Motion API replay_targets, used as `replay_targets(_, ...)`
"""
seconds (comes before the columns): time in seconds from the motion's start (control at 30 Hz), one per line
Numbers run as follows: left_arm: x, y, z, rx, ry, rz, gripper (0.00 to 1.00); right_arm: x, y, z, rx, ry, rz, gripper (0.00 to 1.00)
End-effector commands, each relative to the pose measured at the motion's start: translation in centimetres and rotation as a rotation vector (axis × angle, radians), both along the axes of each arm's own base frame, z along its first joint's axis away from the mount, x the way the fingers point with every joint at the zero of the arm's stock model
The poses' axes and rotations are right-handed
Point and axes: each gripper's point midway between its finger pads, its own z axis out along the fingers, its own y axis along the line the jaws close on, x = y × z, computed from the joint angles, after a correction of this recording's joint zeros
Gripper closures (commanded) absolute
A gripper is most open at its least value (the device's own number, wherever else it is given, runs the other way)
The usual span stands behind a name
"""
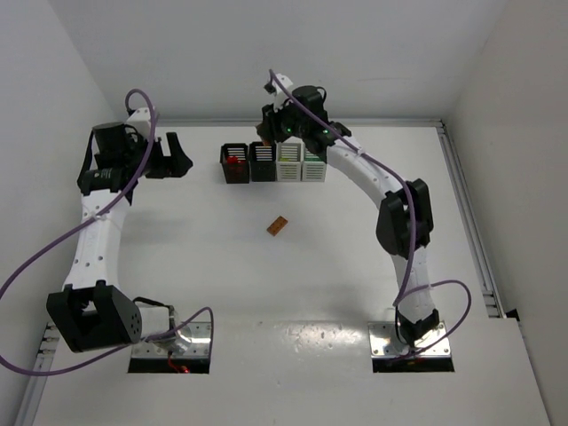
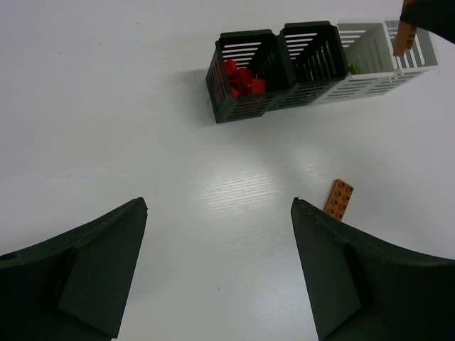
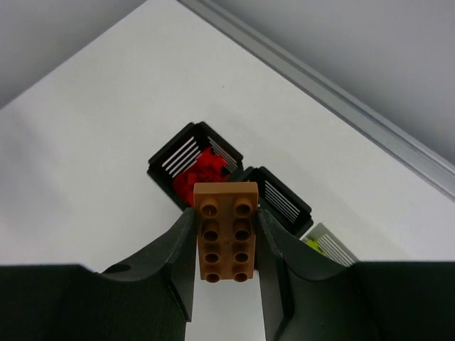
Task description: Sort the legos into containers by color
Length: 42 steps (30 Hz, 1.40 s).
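I will next lower the orange-tan lego with my right gripper toward the second black bin's open top [image 1: 263, 153] [image 3: 283, 202] below it, and let the lego go apart from the red legos.
Four bins stand in a row at the back: a black bin [image 1: 234, 165] with red legos [image 2: 242, 79], a second black bin [image 1: 263, 163], and two white bins [image 1: 290, 164] [image 1: 314, 164]. Yellow-green shows in the first white bin [image 2: 352, 69]. My right gripper [image 1: 275, 124] hangs above the row, shut on an orange-tan lego [image 3: 227, 231]. That lego also shows in the left wrist view [image 2: 404, 37]. Another orange-tan lego [image 1: 278, 225] lies on the table in front of the bins. My left gripper [image 1: 173, 156] is open and empty, left of the bins.
A metal rail [image 1: 466, 213] runs along the table's right edge. White walls close in the back and both sides. Purple cables loop off both arms.
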Motion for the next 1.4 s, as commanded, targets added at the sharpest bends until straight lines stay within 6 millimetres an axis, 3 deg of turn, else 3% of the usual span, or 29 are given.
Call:
replay_targets(0.0, -0.2, 0.5, 1.5, 0.005, -0.059, 0.02, 0.12, 2.1, 0.7, 2.0, 0.169, 0.026, -0.077, 0.98)
replay_targets(0.03, -0.3, 0.5, 1.1, 0.004, -0.05, 0.02, 0.12, 2.7, 0.5, 2.9, 0.203, 0.008, -0.081, 0.98)
replay_targets(0.1, -0.3, 0.8, 1.1, 0.004, -0.049, 0.029, 0.12, 3.1, 0.9, 1.8, 0.241, 0.043, -0.069, 0.98)
replay_targets(0.23, -0.2, 1.0, 0.4, 0.005, -0.031, 0.037, 0.12, 3.6, 1.9, 1.5, 0.264, 0.04, -0.035, 0.98)
replay_targets(0.27, -0.2, 1.0, 0.4, 0.005, -0.031, 0.037, 0.12, 4.0, 1.4, 1.5, 0.264, 0.038, -0.044, 0.98)
replay_targets(0.5, 0.2, 1.0, -0.4, 0.001, -0.009, 0.037, 0.12, 4.6, 1.9, -1.5, 0.248, 0.071, -0.038, 0.94)
replay_targets(0.87, -0.1, 0.5, -0.4, -0.014, -0.003, 0.013, 0.12, 4.3, 1.8, -2.6, 0.226, 0.079, -0.027, 0.63)
replay_targets(1.07, -0.2, 0.2, -0.8, -0.026, 0.004, -0.004, 0.12, 3.6, 1.6, -0.5, 0.234, 0.049, -0.012, 0.44)
replay_targets(1.1, -0.4, 0.2, -0.4, -0.024, -0.005, -0.004, 0.12, 3.5, 1.5, -1.0, 0.229, 0.059, -0.013, 0.44)
replay_targets(1.2, -0.7, 0.1, 0.4, -0.027, -0.026, 0.0, 0.12, 3.7, 0.9, 0.4, 0.232, 0.031, -0.017, 0.42)
replay_targets(1.3, -1.5, -2.0, 0.6, -0.001, -0.042, -0.08, 0.12, 3.2, 0.6, 1.9, 0.239, 0.019, -0.015, 0.42)
replay_targets(1.37, -2.3, -4.3, -0.3, 0.012, -0.031, -0.155, 0.13, 2.7, -1.2, 3.9, 0.242, 0.01, -0.036, 0.42)
